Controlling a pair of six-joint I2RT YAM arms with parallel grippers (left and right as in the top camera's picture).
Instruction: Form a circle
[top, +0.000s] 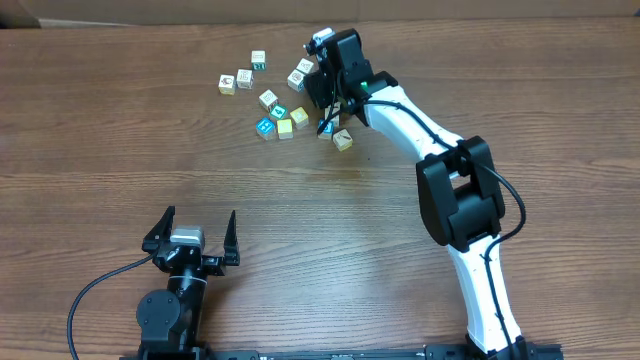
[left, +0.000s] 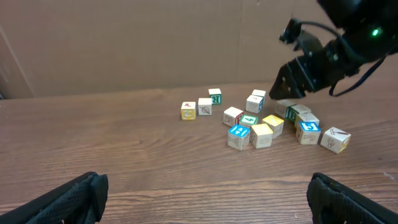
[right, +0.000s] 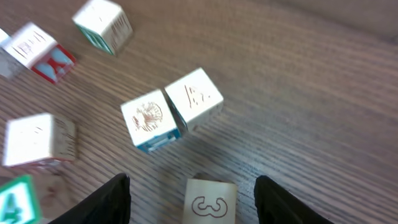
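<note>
The cream cube (right: 210, 202) stands below my right gripper, between my fingers, so next my gripper will move down and close its open fingers on the cube's sides.
Several small toy cubes (top: 285, 127) lie in an irregular scatter at the far middle of the table, and no circle shows among them. A blue cube (left: 239, 132) lies at the front of the scatter. Over its right side hangs my right gripper (top: 323, 100), pointing down. In the right wrist view it (right: 194, 194) is open, and a cream cube with a curly brown mark (right: 210, 202) stands between its fingers with a gap on each side. Two white picture cubes (right: 171, 109) touch each other just beyond. My left gripper (top: 200, 218) rests wide open near the front edge with nothing in it (left: 205, 193).
A wooden table (top: 120, 150) carries everything, with a brown cardboard wall (left: 124, 43) behind it. A tan cube (top: 343, 140) and a blue-topped one (top: 327, 128) lie by the right arm's white links (top: 410, 125). A yellow cube (left: 188, 110) marks the scatter's left end.
</note>
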